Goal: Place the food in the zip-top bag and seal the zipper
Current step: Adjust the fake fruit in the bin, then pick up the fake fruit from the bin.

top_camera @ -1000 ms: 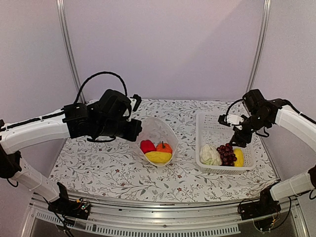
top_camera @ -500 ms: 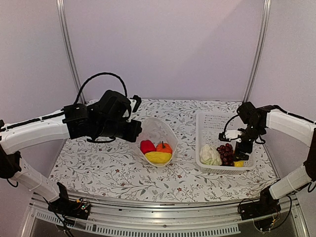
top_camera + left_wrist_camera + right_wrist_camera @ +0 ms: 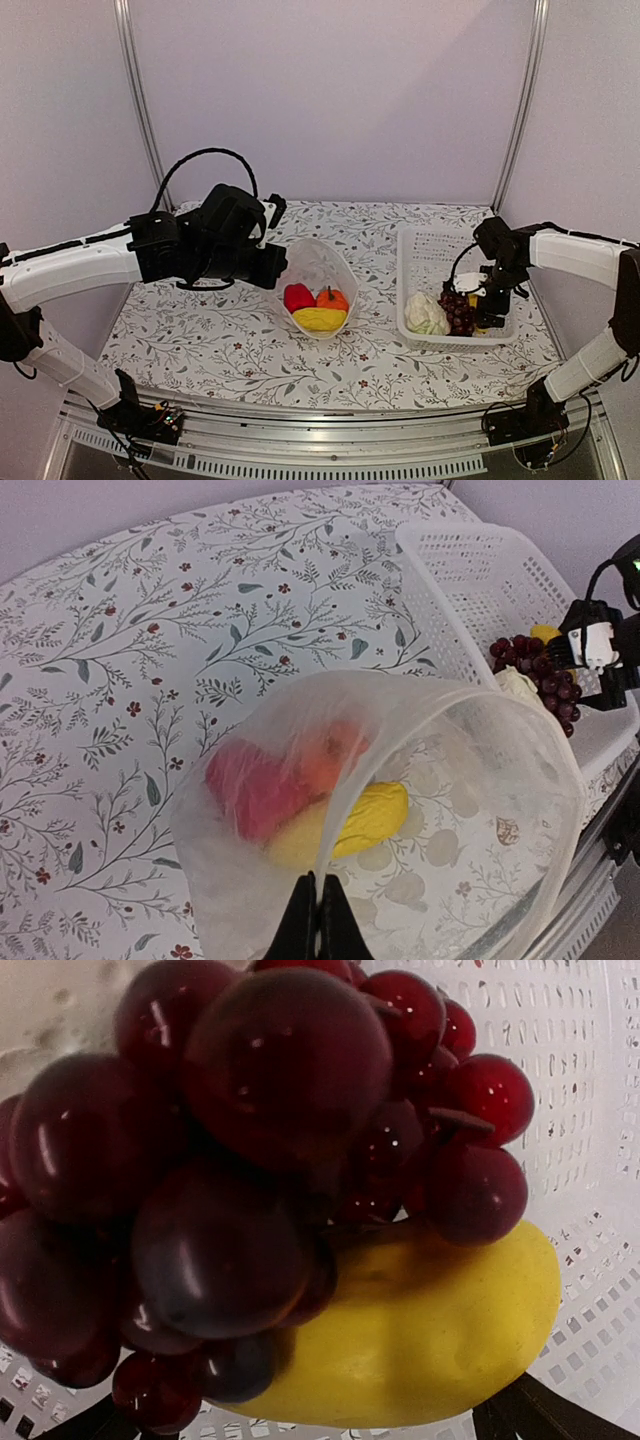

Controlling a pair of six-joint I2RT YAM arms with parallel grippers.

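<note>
My right gripper should move outward, turn and come down over the yellow piece (image 3: pixel 435 1330), because its bare end lies outward of my gripper, clear of grapes.
My left gripper (image 3: pixel 318 905) is shut on the rim of the clear zip-top bag (image 3: pixel 500 780) and holds its mouth open; it shows at the bag's left edge in the top view (image 3: pixel 272 262). The bag (image 3: pixel 322 262) holds a red pepper (image 3: pixel 298 296), an orange pumpkin (image 3: pixel 333 298) and a yellow piece (image 3: pixel 321 319). The zipper strip is too faint to make out. My right gripper (image 3: pixel 485 316) is down in the white basket (image 3: pixel 410 250). In the right wrist view it (image 3: pixel 305 1415) is open, its fingers either side of a yellow piece (image 3: pixel 430 1330) under the grape bunch (image 3: pixel 260 1140).
The white cauliflower (image 3: pixel 426 314) lies in the basket's near left part, beside the grapes (image 3: pixel 457 310). The basket's slotted walls (image 3: pixel 590 1090) stand close around my right gripper. The flowered tablecloth (image 3: pixel 200 330) covers the table.
My right arm has swung down from above the basket's right rim into the basket, onto the grapes and the yellow piece. The left arm and the bag have stayed still.
</note>
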